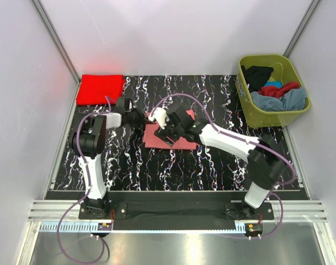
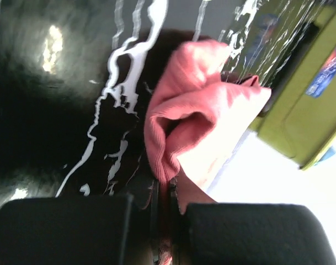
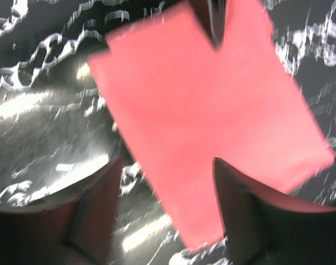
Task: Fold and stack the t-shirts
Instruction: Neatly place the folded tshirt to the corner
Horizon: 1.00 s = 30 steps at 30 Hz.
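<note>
The red t-shirt is folded, so my left gripper will next move the pink t-shirt up, outward and to the left in the top view to release it there on top.
A folded salmon pink t-shirt lies in the middle of the black marbled table. My left gripper is shut on its left edge; in the left wrist view a bunched fold of the pink cloth runs down into the closed gripper. My right gripper hovers over the same shirt, open, and the flat pink t-shirt shows between its spread fingers. A bright red folded t-shirt lies at the back left.
An olive-green tub stands at the back right and holds black, red and grey-blue clothes. Its side fills the right of the left wrist view as the green tub. White walls close in the table on three sides.
</note>
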Available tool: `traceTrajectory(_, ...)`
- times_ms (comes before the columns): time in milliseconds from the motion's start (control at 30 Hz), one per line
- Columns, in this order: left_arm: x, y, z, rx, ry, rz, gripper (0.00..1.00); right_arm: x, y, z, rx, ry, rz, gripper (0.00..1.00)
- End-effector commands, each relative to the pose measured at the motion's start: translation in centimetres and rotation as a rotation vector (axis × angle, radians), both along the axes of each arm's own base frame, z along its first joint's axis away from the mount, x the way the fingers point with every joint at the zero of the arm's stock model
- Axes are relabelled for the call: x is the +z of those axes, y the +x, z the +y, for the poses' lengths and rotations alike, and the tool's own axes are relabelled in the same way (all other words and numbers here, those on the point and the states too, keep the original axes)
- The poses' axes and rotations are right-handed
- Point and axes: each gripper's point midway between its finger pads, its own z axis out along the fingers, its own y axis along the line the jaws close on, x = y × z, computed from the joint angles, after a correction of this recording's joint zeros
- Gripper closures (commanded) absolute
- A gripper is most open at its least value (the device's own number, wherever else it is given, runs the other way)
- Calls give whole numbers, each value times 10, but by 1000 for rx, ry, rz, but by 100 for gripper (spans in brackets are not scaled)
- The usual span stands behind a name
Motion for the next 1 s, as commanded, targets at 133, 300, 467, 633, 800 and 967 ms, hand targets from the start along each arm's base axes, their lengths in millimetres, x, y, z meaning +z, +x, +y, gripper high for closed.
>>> traceTrajectory(133, 77, 13, 33, -268, 291, -300, 100, 30, -18, -50, -172, 51, -45, 17)
traceTrajectory(300, 95, 27, 63, -327, 513, -387, 100, 23, -39, -72, -197, 54, -10, 17)
traceTrajectory(467, 111, 57, 102, -320, 754, -441, 100, 10, -58, -80, -219, 85, 66, 19)
traceTrajectory(633, 133, 91, 132, -323, 878, -472, 100, 11, -62, -84, -203, 86, 52, 19)
traceTrajectory(800, 156, 110, 169, -346, 1120, -496, 100, 9, -58, -93, -208, 62, 23, 19)
traceTrajectory(967, 180, 119, 199, -357, 1294, -519, 100, 4, -55, -96, -215, 62, 39, 19)
